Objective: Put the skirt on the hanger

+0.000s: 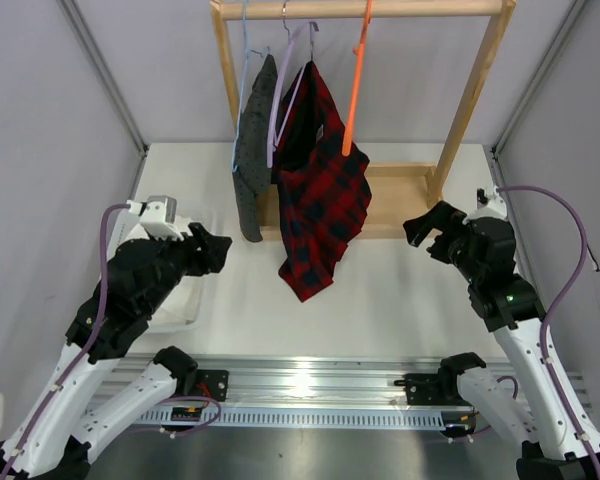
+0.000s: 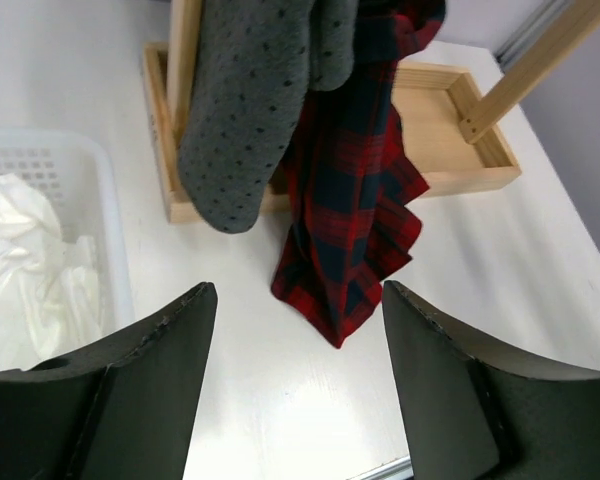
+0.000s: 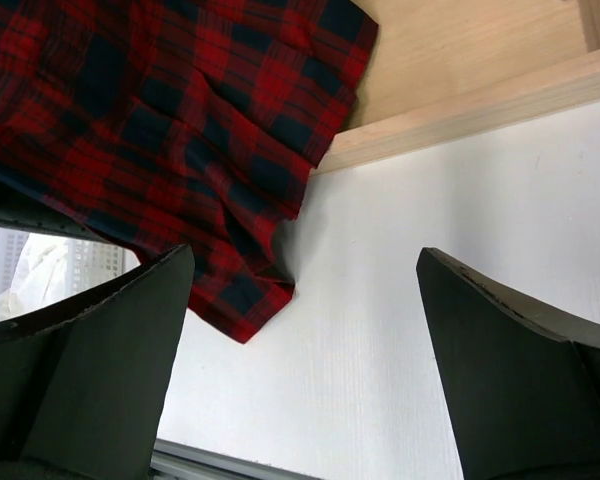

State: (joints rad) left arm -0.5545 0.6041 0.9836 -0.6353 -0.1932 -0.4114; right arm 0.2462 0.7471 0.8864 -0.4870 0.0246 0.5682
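The skirt's bunched folds lie inside the basket, so I will move my left gripper left in the top view and down past the basket's rim onto them.
The white crinkly skirt [image 2: 25, 275] lies bunched in a white basket [image 2: 115, 265] at the left; in the top view my left arm hides it. A sliver of it shows in the right wrist view [image 3: 40, 270]. The bare orange hanger [image 1: 355, 85] hangs from the wooden rail [image 1: 380, 8], right of the plaid garment [image 1: 320, 185]. My left gripper [image 1: 217, 247] is open and empty above the table, right of the basket. My right gripper [image 1: 425, 232] is open and empty above the table near the rack's right post.
The dark grey garment [image 1: 253, 150] hangs on a light-blue hanger [image 1: 244, 45], the plaid one on a lavender hanger [image 1: 292, 65]. The rack's wooden base tray [image 1: 405, 195] and right post [image 1: 470, 100] stand at the back. The basket's rim [image 1: 185, 318] shows under my left arm.
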